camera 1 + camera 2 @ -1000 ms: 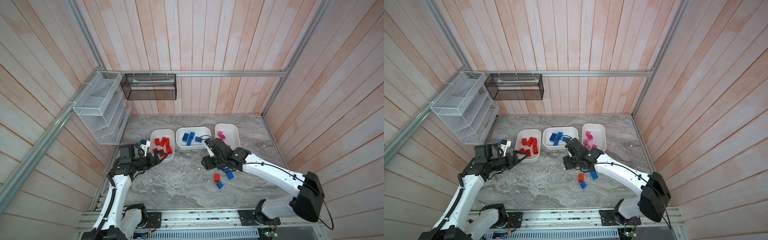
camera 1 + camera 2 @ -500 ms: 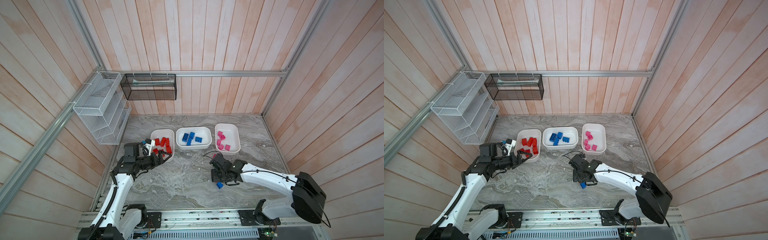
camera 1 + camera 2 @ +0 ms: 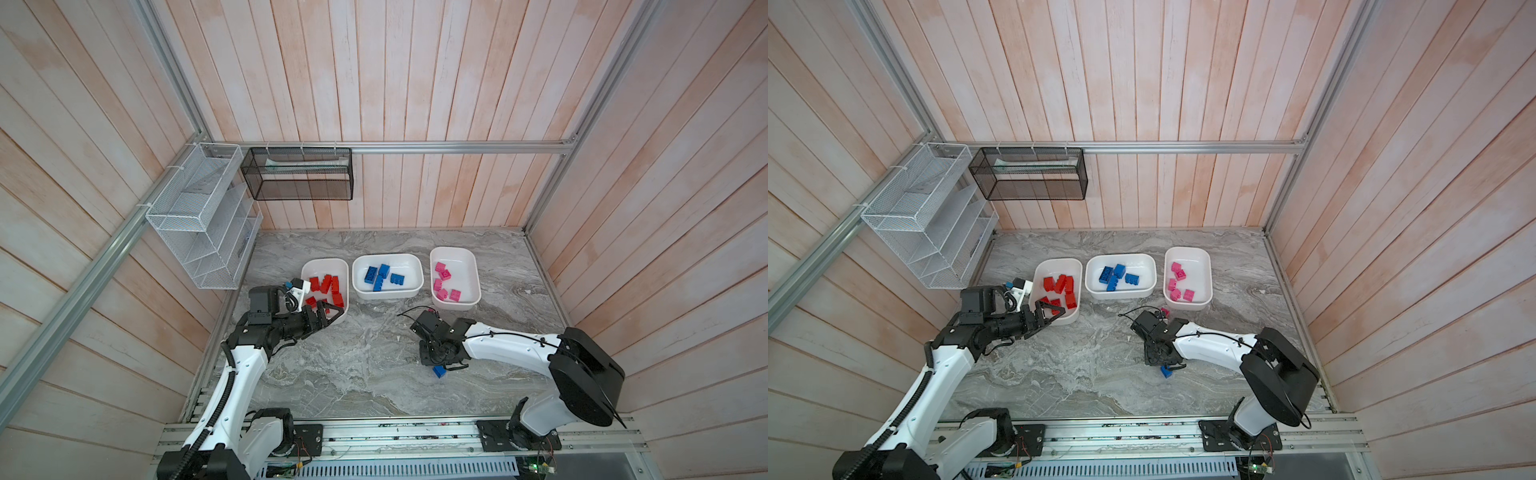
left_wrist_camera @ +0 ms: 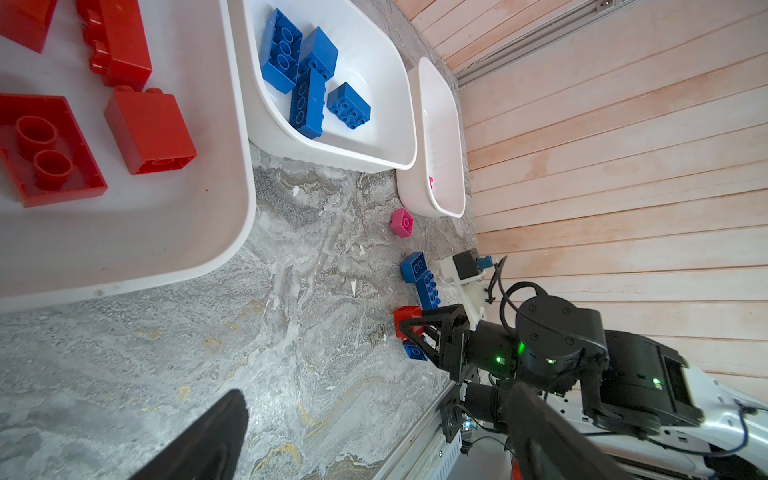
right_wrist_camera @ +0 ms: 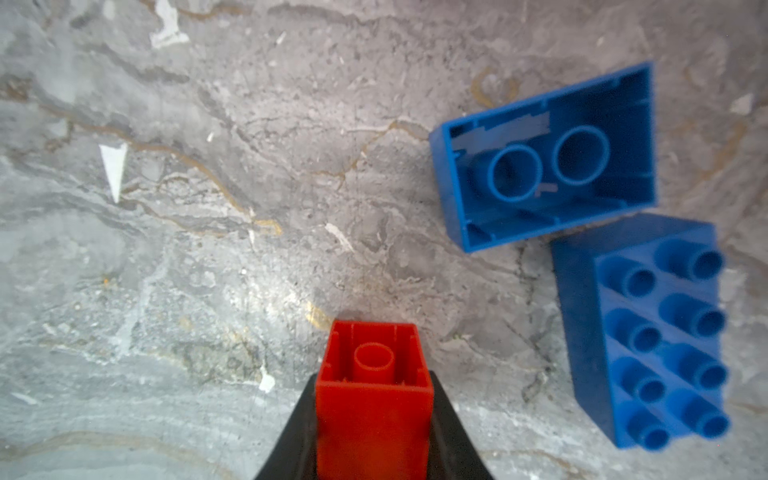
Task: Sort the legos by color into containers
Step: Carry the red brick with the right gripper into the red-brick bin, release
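I will next move my right gripper up and outward over the near end of the red legos' container (image 3: 1069, 312) and release the square red lego, because its color matches the ones inside.
Three white containers stand in a row: the left one (image 3: 324, 262) holds red legos (image 3: 326, 284), the middle one (image 3: 386, 256) blue legos (image 3: 380, 276), the right one (image 3: 453, 250) pink legos (image 3: 442, 274). My right gripper (image 5: 373, 399) points down at the table in front of them, shut on a small red lego (image 5: 373, 386). Beside it lie an upturned blue lego (image 5: 548, 162) and a studded blue one (image 5: 656, 340). Another blue lego (image 3: 439, 371) and a pink lego (image 4: 402, 222) lie loose nearby. My left gripper (image 3: 332, 311) hovers open and empty over the left container's front rim.
A white wire-mesh rack (image 3: 199, 232) hangs on the left wall and a black mesh basket (image 3: 299, 174) on the back wall. The marble table (image 3: 353, 374) ends at a metal rail (image 3: 374, 432) in front. Wooden walls close in both sides.
My right gripper came from the middle container down to the loose legos in front and closed on the red lego. The left gripper shifted slightly toward the left container, still open.
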You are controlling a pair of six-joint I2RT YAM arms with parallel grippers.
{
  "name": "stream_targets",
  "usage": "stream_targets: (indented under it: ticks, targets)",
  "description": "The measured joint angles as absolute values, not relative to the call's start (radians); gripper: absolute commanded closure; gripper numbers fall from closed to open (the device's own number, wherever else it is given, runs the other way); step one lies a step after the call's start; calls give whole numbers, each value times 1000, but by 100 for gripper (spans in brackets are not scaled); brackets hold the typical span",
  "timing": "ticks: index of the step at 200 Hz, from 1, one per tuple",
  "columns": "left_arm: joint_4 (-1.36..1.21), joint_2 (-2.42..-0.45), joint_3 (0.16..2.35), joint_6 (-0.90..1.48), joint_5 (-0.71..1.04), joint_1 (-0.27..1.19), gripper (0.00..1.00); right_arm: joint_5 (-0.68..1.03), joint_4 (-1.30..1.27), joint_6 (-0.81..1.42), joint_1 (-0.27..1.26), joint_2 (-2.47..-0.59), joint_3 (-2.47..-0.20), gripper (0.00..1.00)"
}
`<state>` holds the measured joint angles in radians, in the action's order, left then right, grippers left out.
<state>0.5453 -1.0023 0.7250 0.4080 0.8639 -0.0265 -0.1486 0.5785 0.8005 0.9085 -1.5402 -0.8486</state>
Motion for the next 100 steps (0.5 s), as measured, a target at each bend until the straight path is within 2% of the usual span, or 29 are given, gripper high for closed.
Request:
stream_targets:
  ticks: [43, 75, 100]
  targets:
    - [563, -1001, 725, 399, 856, -28, 1, -139, 570, 728, 908, -1540, -1021, 76]
    - [599, -968, 725, 389, 841, -81, 1, -24, 398, 664, 908, -1555, -1150, 76]
    - [639, -935, 738, 377, 807, -116, 0, 85, 286, 611, 909, -1681, -1301, 76]
